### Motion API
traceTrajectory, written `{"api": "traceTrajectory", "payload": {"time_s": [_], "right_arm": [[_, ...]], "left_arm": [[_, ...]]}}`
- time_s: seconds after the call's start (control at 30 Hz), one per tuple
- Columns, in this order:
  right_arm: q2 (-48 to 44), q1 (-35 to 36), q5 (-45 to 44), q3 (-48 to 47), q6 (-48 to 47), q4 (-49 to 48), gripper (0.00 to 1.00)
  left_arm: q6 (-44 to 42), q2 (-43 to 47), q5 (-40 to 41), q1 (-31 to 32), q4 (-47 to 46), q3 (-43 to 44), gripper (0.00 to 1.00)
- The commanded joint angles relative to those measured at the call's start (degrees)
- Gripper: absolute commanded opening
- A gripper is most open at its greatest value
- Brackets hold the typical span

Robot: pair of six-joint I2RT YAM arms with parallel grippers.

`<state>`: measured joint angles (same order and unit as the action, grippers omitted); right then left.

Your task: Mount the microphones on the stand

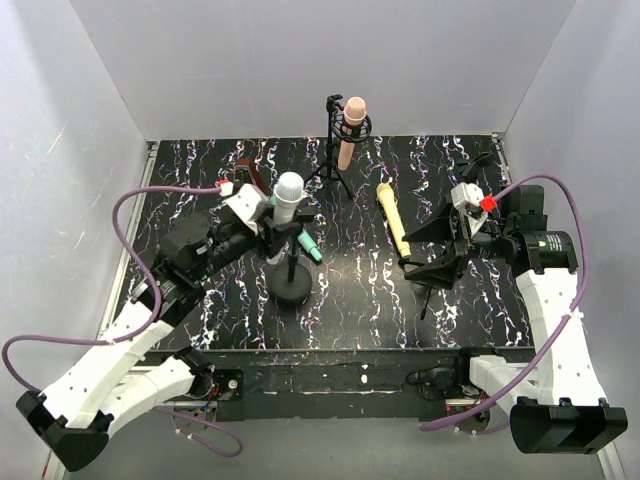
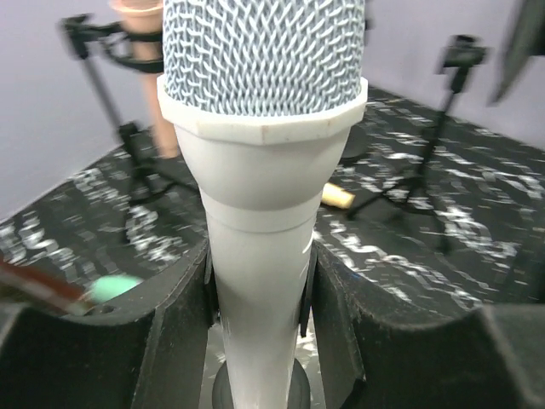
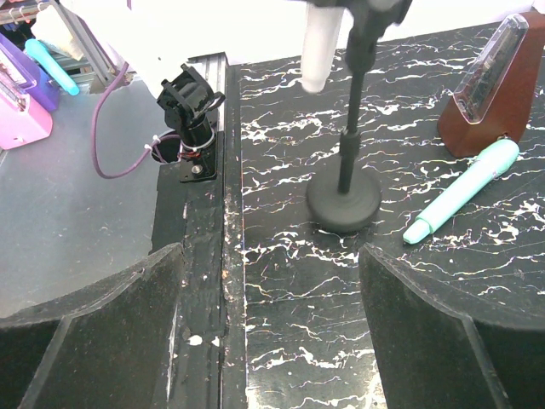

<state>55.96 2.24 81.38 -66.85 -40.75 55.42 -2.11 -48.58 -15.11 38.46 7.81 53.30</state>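
My left gripper should turn and carry the white microphone (image 1: 287,195) and stand outward, to the left in the top view, because the corner of the table beside the metronome block is empty.
My left gripper (image 1: 272,215) is shut on the white microphone (image 1: 287,195), which it holds upright over the round-base stand (image 1: 290,288). In the left wrist view both fingers (image 2: 170,341) press the white shaft (image 2: 260,256). From the right wrist the white microphone's lower end (image 3: 322,51) hangs beside the stand's pole (image 3: 347,145); whether the clip holds it I cannot tell. The peach-pink microphone (image 1: 349,128) sits in a tripod stand at the back. The teal microphone (image 1: 308,245) and the yellow one (image 1: 393,218) lie on the table. My right gripper (image 1: 425,250) is open and holds nothing.
A brown metronome block (image 3: 485,94) stands behind the teal microphone (image 3: 464,192). Another tripod stand (image 2: 443,111) stands at the right, near my right gripper. The table's near edge (image 3: 226,256) runs under the right gripper (image 3: 272,290).
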Motion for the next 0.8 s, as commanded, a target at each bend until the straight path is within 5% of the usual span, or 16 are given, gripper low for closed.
{"api": "traceTrajectory", "payload": {"time_s": [0.0, 0.23, 0.6, 0.77], "right_arm": [[-0.2, -0.3, 1.4, -0.2, 0.0, -0.9, 0.89], [-0.7, -0.3, 1.7, 0.0, 0.1, -0.9, 0.89], [-1.7, -0.4, 1.8, 0.8, 0.1, -1.1, 0.89], [-1.8, -0.4, 2.0, 1.0, 0.1, -1.0, 0.89]], "left_arm": [[-7.1, 2.9, 16.5, -1.5, 5.1, 3.7, 0.03], [-11.3, -1.8, 22.9, -9.3, -1.4, 4.4, 0.02], [-2.5, -12.7, 10.2, -36.9, -15.4, 7.2, 0.02], [-2.8, -14.5, 11.3, -38.4, -21.3, 5.1, 0.02]]}}
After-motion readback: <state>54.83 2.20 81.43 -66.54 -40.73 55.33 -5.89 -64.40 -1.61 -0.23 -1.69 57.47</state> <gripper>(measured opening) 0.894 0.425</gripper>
